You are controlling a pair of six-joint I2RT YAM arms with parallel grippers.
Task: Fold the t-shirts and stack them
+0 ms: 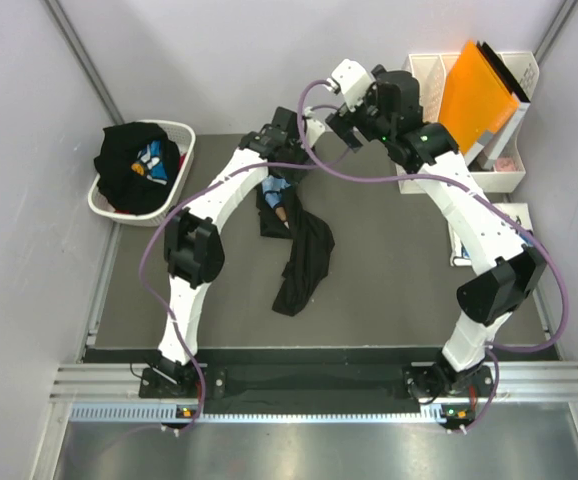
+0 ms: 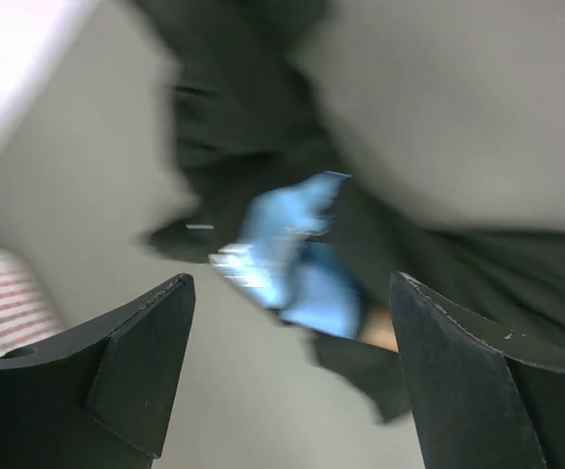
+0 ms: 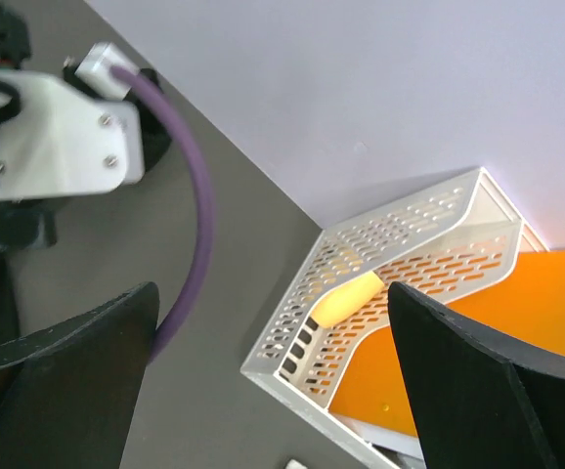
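I will move the open fingers of my left gripper down and back around the black fold beside the blue print next, because that fold is lower and nearer my base.
A black t-shirt (image 1: 299, 255) lies crumpled in a long strip on the grey table, its blue print (image 1: 274, 195) at the far end. My left gripper (image 1: 281, 165) hovers open just above that end. In the left wrist view the blue print (image 2: 297, 259) and black cloth (image 2: 243, 127) lie below my open left gripper (image 2: 292, 283), with nothing between the fingers. Another black t-shirt (image 1: 129, 160) with a blue print is heaped in the basket. My right gripper (image 1: 344, 132) is raised at the back, open and empty (image 3: 273, 293). A white folded tee (image 1: 461, 245) shows partly under the right arm.
A white laundry basket (image 1: 184, 160) stands at the back left. At the back right is a white perforated file rack (image 3: 400, 254) holding an orange folder (image 1: 479, 95). The left arm's purple cable (image 3: 190, 215) loops near the right gripper.
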